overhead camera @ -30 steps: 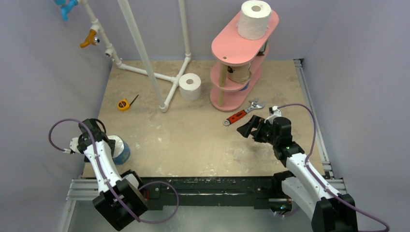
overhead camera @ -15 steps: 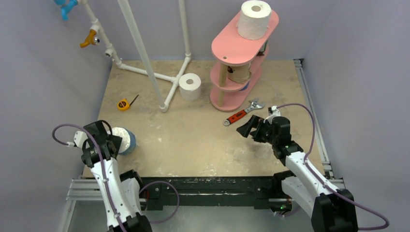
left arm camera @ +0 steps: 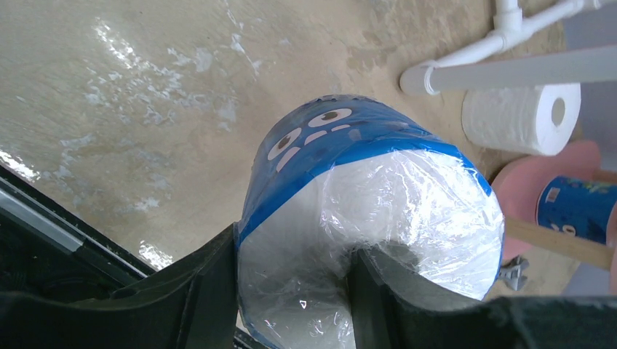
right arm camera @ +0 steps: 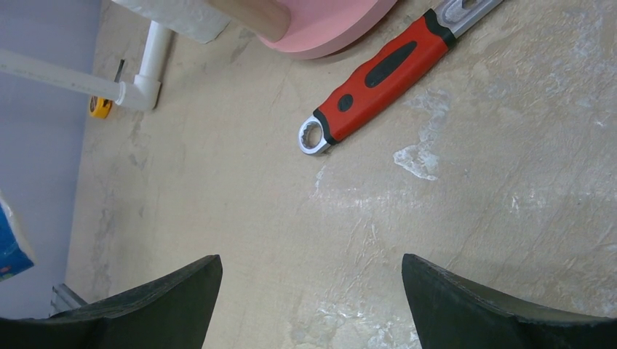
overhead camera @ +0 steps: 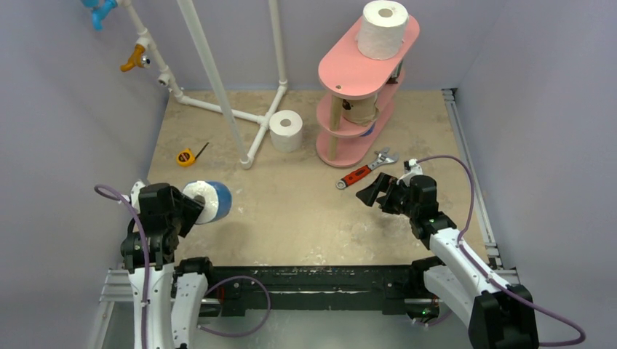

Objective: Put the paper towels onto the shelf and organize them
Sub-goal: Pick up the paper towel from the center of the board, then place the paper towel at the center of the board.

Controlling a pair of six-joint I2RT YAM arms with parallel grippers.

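Observation:
The floor by the wrench is bare, so my left gripper will next swing to its right in the top view, lower there and release the roll.
My left gripper [overhead camera: 190,207] is shut on a blue-wrapped paper towel roll [overhead camera: 209,201], one finger in its core, and holds it above the floor at the near left; the roll fills the left wrist view [left arm camera: 364,211]. The pink shelf [overhead camera: 349,73] stands at the back right with a white roll [overhead camera: 383,29] on its top board, a tan roll [overhead camera: 358,109] on the middle board, and a blue-wrapped roll on a lower board [left arm camera: 578,207]. Another white roll [overhead camera: 286,130] stands on the floor left of the shelf. My right gripper [overhead camera: 372,190] is open and empty over bare floor near the wrench.
A red-handled wrench [overhead camera: 359,173] lies in front of the shelf; it also shows in the right wrist view [right arm camera: 382,76]. A yellow tape measure [overhead camera: 186,156] lies at the left. A white pipe frame [overhead camera: 218,87] rises at the back left.
My left arm has lifted the blue-wrapped roll off the floor and carried it right and forward. The right arm has not moved.

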